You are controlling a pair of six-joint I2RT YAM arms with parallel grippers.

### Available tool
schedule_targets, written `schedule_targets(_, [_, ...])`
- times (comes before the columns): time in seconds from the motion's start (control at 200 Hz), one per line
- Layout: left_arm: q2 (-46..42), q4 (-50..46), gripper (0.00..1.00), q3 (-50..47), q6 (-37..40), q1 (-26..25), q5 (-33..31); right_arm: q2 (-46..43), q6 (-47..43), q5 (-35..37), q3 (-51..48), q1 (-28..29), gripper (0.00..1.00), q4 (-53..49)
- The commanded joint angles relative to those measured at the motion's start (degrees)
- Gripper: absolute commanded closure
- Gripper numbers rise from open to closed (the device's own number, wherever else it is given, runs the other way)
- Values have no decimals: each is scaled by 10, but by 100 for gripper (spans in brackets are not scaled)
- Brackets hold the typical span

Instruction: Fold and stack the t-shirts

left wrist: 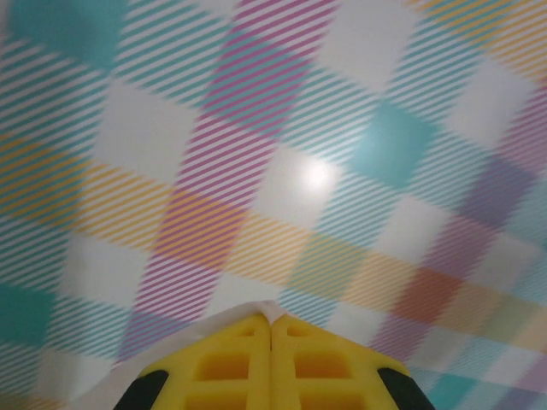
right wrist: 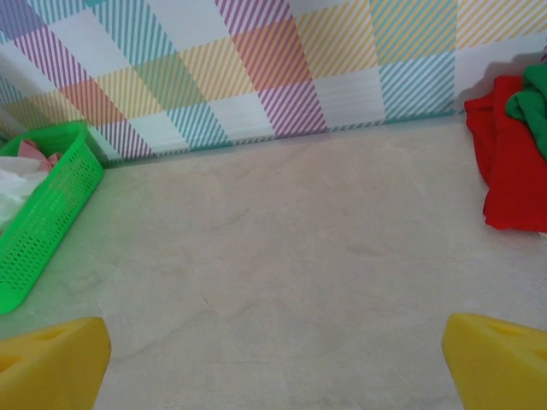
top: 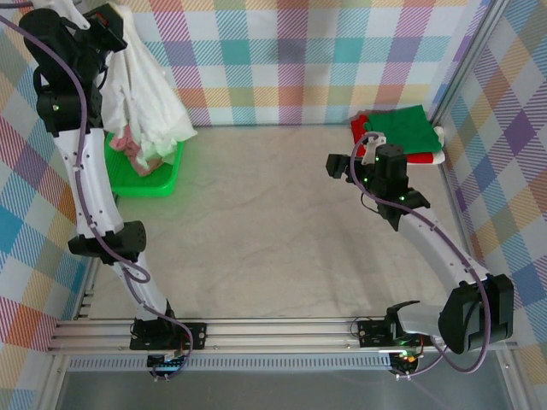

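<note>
My left gripper should next swing past the tray toward the stack and, still high up, let go of the white t-shirt (top: 145, 98) so it falls on the tabletop, which is bare between the tray and the stack.
High at the back left, my left gripper (top: 117, 27) is shut on a white t-shirt (top: 145, 98), which hangs down in long folds over the green tray. In the left wrist view the yellow fingers (left wrist: 231, 363) are pressed together with a tip of white cloth (left wrist: 272, 311) pinched between them. A pink t-shirt (top: 128, 141) lies crumpled in the tray. At the back right a folded green t-shirt (top: 403, 128) lies on a red t-shirt (top: 423, 157). My right gripper (top: 349, 154) hovers open over bare table just left of that stack, nothing between its fingers (right wrist: 51, 359).
The green plastic tray (top: 158, 181) stands at the back left by the wall; its perforated side (right wrist: 43, 231) shows in the right wrist view. Checked walls close the back and both sides. The beige table (top: 273, 231) lies between the tray and the stack.
</note>
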Motion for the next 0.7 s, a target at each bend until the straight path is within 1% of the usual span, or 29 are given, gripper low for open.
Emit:
schedule_targets(0.0, [-38, 98, 100, 18, -28, -30, 41, 2, 9, -10, 17, 1, 1, 30])
schedule_targets(0.08, [-44, 106, 100, 19, -14, -65, 33, 0, 8, -9, 16, 1, 1, 32])
schedule_targets(0.2, [-34, 97, 100, 21, -10, -128, 49, -6, 7, 6, 10, 1, 1, 31])
schedule_targets(0.35, [-3, 28, 100, 20, 52, -238, 33, -18, 13, 43, 2, 1, 0, 19])
schedule_targets(0.44, [33, -32, 100, 11, 59, -275, 31, -26, 17, 57, -2, 1, 0, 8])
schedule_targets(0.51, [60, -57, 100, -31, 65, -293, 24, -30, 22, 67, -13, 1, 0, 8])
schedule_targets(0.52, [63, -57, 97, -39, 66, -294, 25, -30, 22, 68, -14, 1, 0, 9])
schedule_targets(0.535, [69, -58, 90, -50, 70, -295, 27, -30, 23, 71, -16, 1, 0, 8])
schedule_targets(0.575, [87, -59, 63, -73, 80, -295, 31, -28, 25, 76, -21, 1, 0, 10])
schedule_targets(0.6, [99, -69, 49, -76, 90, -295, 23, -25, 25, 78, -22, 1, 0, 10])
schedule_targets(0.62, [108, -84, 46, -72, 100, -295, 12, -23, 24, 77, -22, 0, 0, 8])
schedule_targets(0.695, [115, -153, 45, -63, 124, -295, -40, -10, 20, 61, -14, 0, 0, -9])
